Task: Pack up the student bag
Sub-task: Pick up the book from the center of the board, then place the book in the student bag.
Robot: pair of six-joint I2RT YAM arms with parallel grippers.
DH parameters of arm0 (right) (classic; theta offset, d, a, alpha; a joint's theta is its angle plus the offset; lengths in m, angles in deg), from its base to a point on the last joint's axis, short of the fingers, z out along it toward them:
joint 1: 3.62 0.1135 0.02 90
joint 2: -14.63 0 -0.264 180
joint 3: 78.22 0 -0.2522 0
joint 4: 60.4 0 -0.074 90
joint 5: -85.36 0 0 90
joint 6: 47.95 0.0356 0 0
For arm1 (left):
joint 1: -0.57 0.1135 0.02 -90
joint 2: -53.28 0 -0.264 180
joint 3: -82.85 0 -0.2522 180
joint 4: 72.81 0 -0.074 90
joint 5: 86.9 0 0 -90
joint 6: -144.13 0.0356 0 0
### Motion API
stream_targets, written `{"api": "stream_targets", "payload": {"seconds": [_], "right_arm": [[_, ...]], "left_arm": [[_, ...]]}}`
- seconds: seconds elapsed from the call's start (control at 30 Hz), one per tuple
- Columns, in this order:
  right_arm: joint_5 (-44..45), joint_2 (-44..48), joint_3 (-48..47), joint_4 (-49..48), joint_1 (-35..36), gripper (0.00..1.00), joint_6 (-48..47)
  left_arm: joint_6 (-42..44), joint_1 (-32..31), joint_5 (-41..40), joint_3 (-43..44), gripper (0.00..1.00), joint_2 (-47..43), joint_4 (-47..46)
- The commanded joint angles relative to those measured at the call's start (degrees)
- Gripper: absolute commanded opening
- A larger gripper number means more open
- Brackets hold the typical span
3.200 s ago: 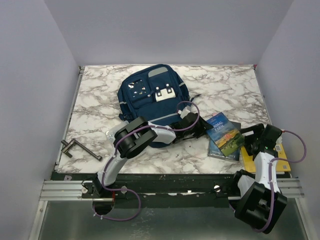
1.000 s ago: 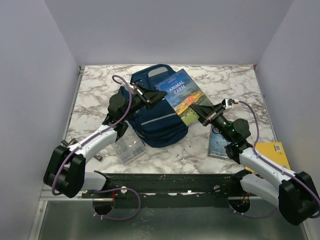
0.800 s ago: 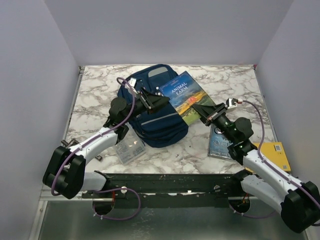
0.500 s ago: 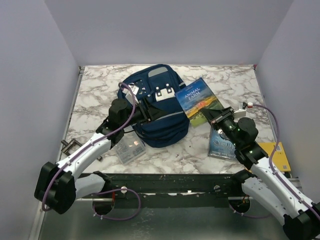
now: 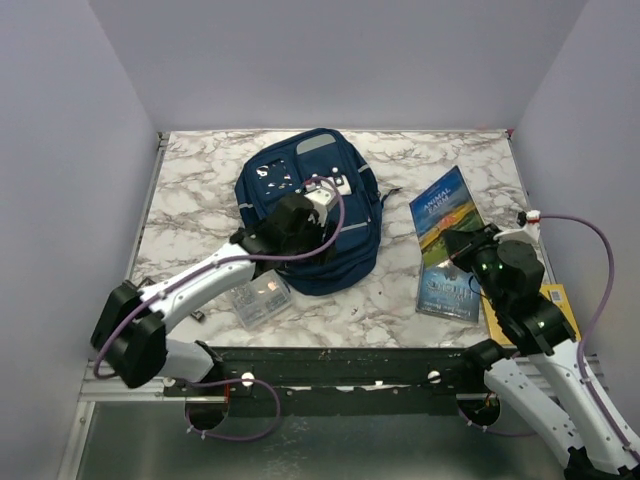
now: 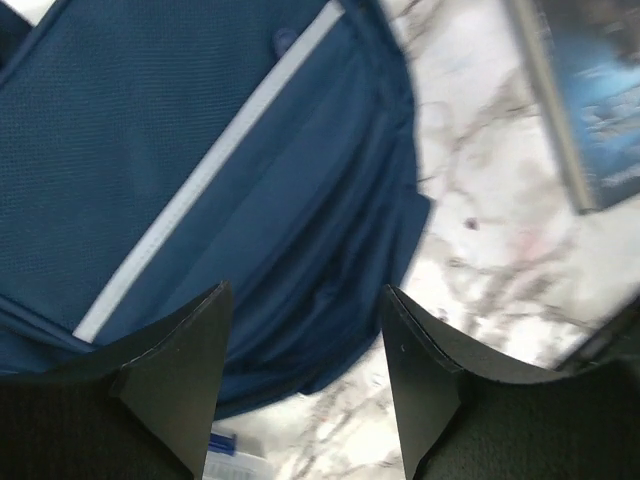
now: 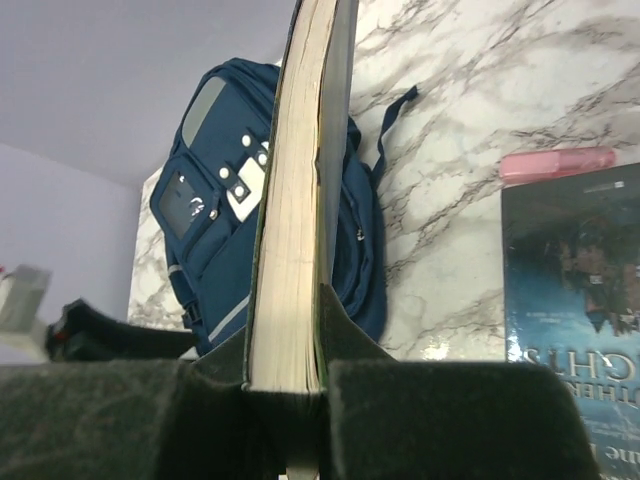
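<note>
The left gripper moves down and to the right in the top view onto the bag's fold beside the grey stripe next. The bag's fabric bunches into a fold.
The navy student bag (image 5: 300,170) lies flat at the table's centre back, front pockets up. My left gripper (image 5: 300,225) hovers over its lower half, open, nothing between the fingers; in the left wrist view the bag's blue fabric (image 6: 200,180) with its grey stripe lies under the gripper (image 6: 305,370). My right gripper (image 5: 465,250) is shut on the bottom edge of the "Animal Farm" book (image 5: 443,215), held up to the right of the bag. The right wrist view shows that book (image 7: 295,200) edge-on between the pads of the gripper (image 7: 290,360), with the bag (image 7: 220,200) beyond.
A dark-covered book (image 5: 450,292) lies flat below the held one, with a yellow book (image 5: 558,300) at the right edge. A pink object (image 7: 555,163) lies at the dark book's top. A small clear plastic box (image 5: 258,297) sits near the bag's lower left.
My left gripper has opened and let go of the book. My right arm has pulled the book back to the right, away from the bag.
</note>
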Motion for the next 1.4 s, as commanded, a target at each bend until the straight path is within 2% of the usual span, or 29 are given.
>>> {"api": "stream_targets", "payload": {"seconds": [0.0, 0.2, 0.4, 0.53, 0.77, 1.0, 1.2, 1.3, 1.37], "right_arm": [[3.4, 4.3, -0.8, 4.4, -0.1, 0.01, -4.2], [0.1, 5.7, 0.4, 6.2, 0.0, 0.00, -3.2], [-2.4, 6.7, 1.4, 5.9, 0.0, 0.01, -2.7], [-4.2, 6.6, 2.3, 5.4, 0.0, 0.01, -2.6], [-7.0, 6.1, 3.5, 4.5, 0.0, 0.01, -0.6], [-8.5, 6.4, 4.1, 4.7, 0.0, 0.01, 0.4], [-9.8, 6.0, 4.3, 4.1, 0.0, 0.01, 0.6], [-9.9, 6.2, 4.3, 4.8, 0.0, 0.00, 0.5], [-9.9, 6.4, 4.4, 5.1, -0.1, 0.00, 0.5]], "left_arm": [[8.3, -2.2, -7.8, 8.7, 0.63, 11.3, 9.8], [13.1, -5.8, -13.9, 17.1, 0.63, 21.3, 12.6], [15.3, -9.6, -13.3, 21.1, 0.63, 28.4, 14.7], [14.0, -10.0, -12.1, 23.6, 0.55, 31.8, 15.0], [9.4, -10.2, -12.5, 26.7, 0.56, 36.7, 15.4], [6.8, -10.2, -2.4, 25.2, 0.63, 35.6, 15.1], [6.2, -10.2, -2.7, 26.1, 0.65, 38.1, 15.8], [6.7, -10.2, -3.0, 27.3, 0.64, 40.4, 17.3], [7.0, -10.2, -3.6, 27.5, 0.56, 41.1, 17.5]]}}
